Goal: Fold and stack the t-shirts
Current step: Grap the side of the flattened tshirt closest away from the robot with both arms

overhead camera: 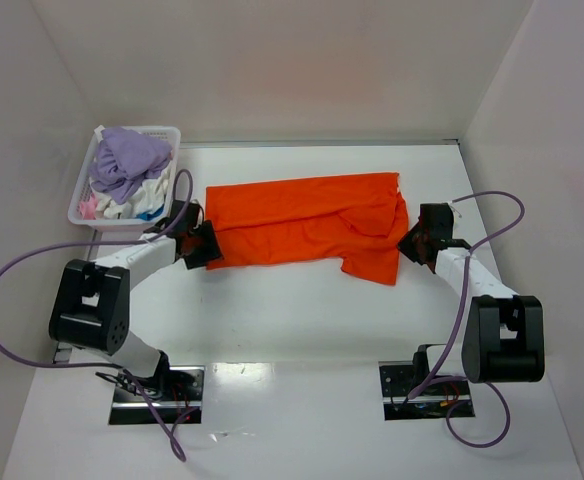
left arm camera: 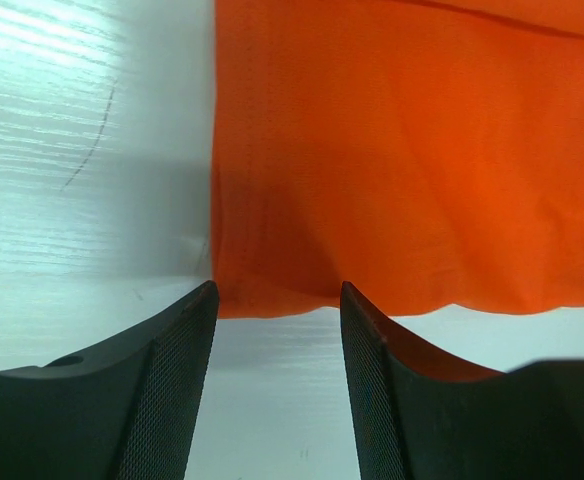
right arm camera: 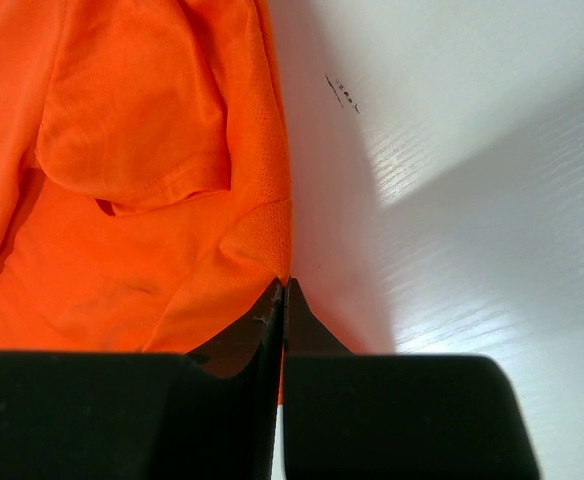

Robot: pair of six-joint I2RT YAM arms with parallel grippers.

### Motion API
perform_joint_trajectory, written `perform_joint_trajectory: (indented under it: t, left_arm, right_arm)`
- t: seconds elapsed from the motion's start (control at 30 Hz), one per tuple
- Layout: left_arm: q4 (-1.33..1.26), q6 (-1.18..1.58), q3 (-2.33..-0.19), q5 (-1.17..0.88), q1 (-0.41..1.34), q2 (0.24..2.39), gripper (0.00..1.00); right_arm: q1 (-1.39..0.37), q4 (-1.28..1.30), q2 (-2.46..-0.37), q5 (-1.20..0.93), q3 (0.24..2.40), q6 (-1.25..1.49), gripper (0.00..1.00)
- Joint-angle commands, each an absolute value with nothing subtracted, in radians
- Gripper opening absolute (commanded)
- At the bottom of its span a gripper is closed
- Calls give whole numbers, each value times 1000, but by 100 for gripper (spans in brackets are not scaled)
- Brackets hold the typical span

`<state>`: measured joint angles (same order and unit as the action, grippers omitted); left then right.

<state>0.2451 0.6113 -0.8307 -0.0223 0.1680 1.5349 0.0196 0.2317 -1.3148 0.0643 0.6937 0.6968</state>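
The shirt's near hem corner (overhead camera: 212, 266) (left arm camera: 252, 298) already lies below the gap between the open fingers, so my left gripper lowers slightly and closes onto it next.
A vivid orange t-shirt (overhead camera: 302, 225) lies spread sideways on the white table, its right end rumpled and partly folded over. My left gripper (overhead camera: 200, 243) is open at the shirt's near left corner. In the left wrist view (left arm camera: 277, 290) its fingertips just reach the hem of the shirt (left arm camera: 412, 150), with bare table between the fingers. My right gripper (overhead camera: 412, 243) is at the shirt's right edge. In the right wrist view (right arm camera: 283, 285) its jaws are pressed together with a thin strip of orange cloth (right arm camera: 142, 150) between them.
A white lattice basket (overhead camera: 80, 195) stands at the back left, beside my left gripper, holding a lilac garment (overhead camera: 127, 160) and other white, pink and blue clothes. White walls enclose the table at the back and both sides. Purple cables loop out from both arms.
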Motion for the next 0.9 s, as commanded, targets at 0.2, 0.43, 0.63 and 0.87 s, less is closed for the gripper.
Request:
perform_joint_trajectory:
  t: [0.2, 0.43, 0.63, 0.87]
  left_arm:
    - [252, 641, -825, 34, 167, 1574, 60]
    - [233, 641, -825, 3, 167, 1604, 39]
    - [233, 641, -825, 3, 167, 1582, 0]
    - [316, 618, -951, 35, 167, 1463, 0]
  right_arm:
    - [26, 207, -1301, 75, 689, 684, 0]
    - [26, 207, -1301, 75, 689, 684, 0]
    - [26, 207, -1292, 66, 689, 684, 0]
    - [26, 252, -1220, 66, 764, 684, 0]
